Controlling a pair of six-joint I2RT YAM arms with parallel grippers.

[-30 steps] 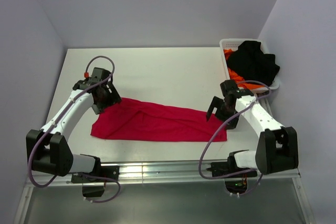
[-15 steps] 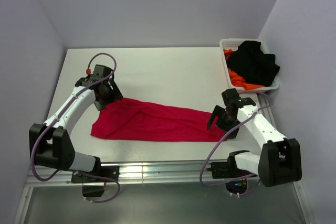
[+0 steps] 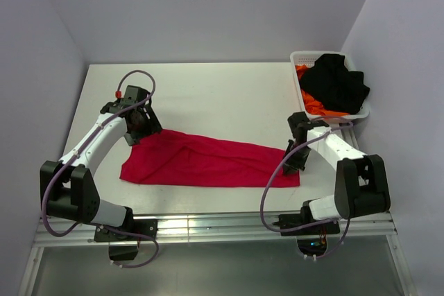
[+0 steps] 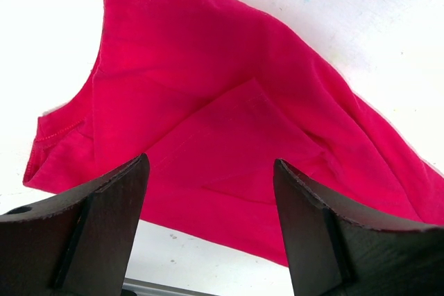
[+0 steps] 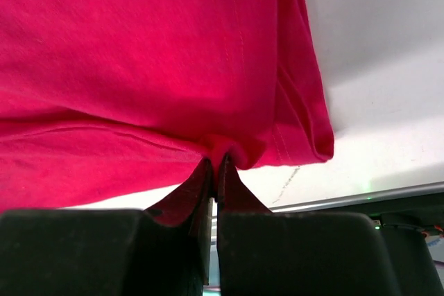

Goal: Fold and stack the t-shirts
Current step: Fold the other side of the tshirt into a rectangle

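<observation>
The pinched fold goes outward in my right gripper toward the far corner nearest the basket next and comes free there, since the band narrows at this end.
A crimson-red t-shirt point(image 3: 208, 161) lies folded into a long band across the white table point(image 3: 208, 95). My left gripper point(image 3: 142, 128) hovers open over the shirt's far left corner; in the left wrist view its fingers point(image 4: 104, 227) straddle the red cloth point(image 4: 222, 116) without closing on it. My right gripper point(image 3: 290, 164) is shut on the shirt's right edge; in the right wrist view its jaws pinch a small fold of the red fabric point(image 5: 220, 149). A black t-shirt point(image 3: 336, 84) and an orange one point(image 3: 312, 102) lie heaped in the basket.
The white lattice basket point(image 3: 297, 60) stands at the table's back right corner. Purple-grey walls close in the left, back and right sides. A metal rail point(image 3: 208, 227) runs along the near edge by the arm bases.
My right gripper swung down onto the shirt's right end and closed on its edge. The left gripper shifted slightly toward the far left corner and stays open.
</observation>
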